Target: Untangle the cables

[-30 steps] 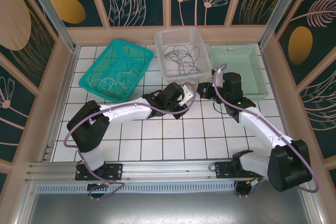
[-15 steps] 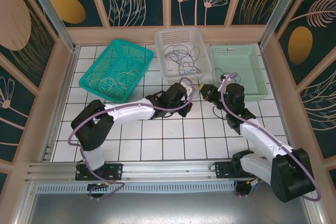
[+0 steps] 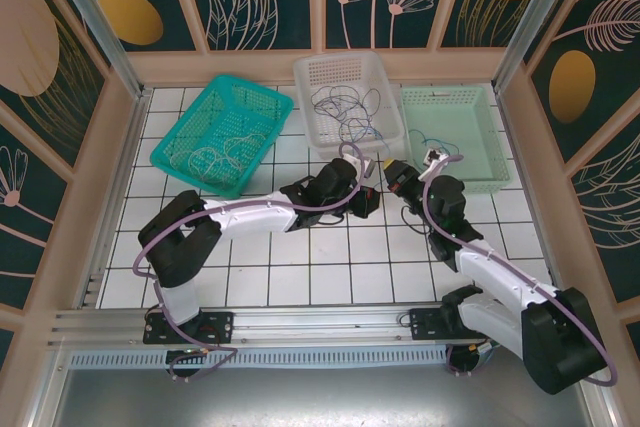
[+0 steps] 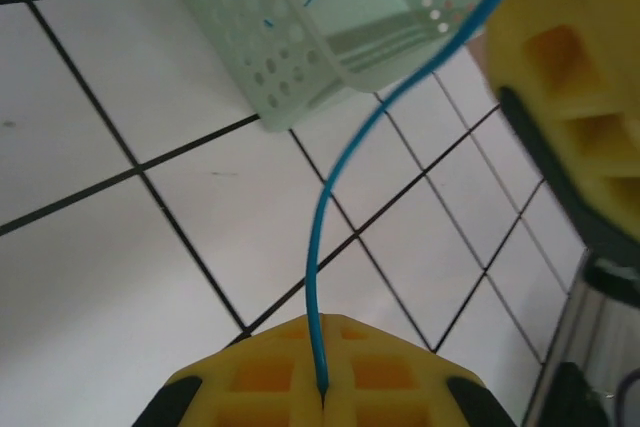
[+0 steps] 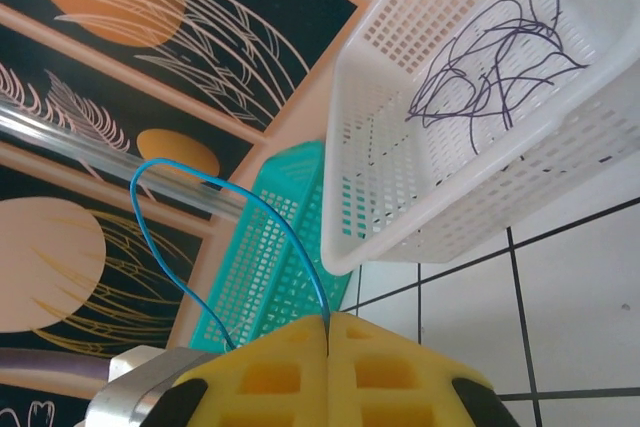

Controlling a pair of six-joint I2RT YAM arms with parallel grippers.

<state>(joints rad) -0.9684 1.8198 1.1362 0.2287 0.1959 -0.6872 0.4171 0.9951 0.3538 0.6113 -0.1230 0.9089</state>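
The robot's right gripper will swing across over the pale green basket, then tip down and let go of the blue cable there.
My left gripper (image 4: 322,347) is shut on a thin blue cable (image 4: 330,187), which rises from its yellow jaws and curves up to the right past the right gripper's yellow finger (image 4: 570,77). My right gripper (image 5: 328,322) is shut on the same blue cable (image 5: 170,172), which loops up to the left and back down. From above, the left gripper (image 3: 371,181) and the right gripper (image 3: 398,176) nearly meet in front of the baskets. Dark cables (image 3: 345,107) lie tangled in the white basket (image 3: 310,72), and pale cables (image 3: 215,157) lie in the teal basket (image 3: 185,127).
A pale green basket (image 3: 480,112) stands at the back right with a bit of blue cable (image 3: 430,142) in its near corner; its corner (image 4: 300,97) hangs close to the left gripper. The tiled table is walled by wooden rails. The arm bases sit at the near edge.
My left arm has reached right until its gripper meets the right one, and it has shut on the blue cable. The right arm has drawn back slightly toward the right.
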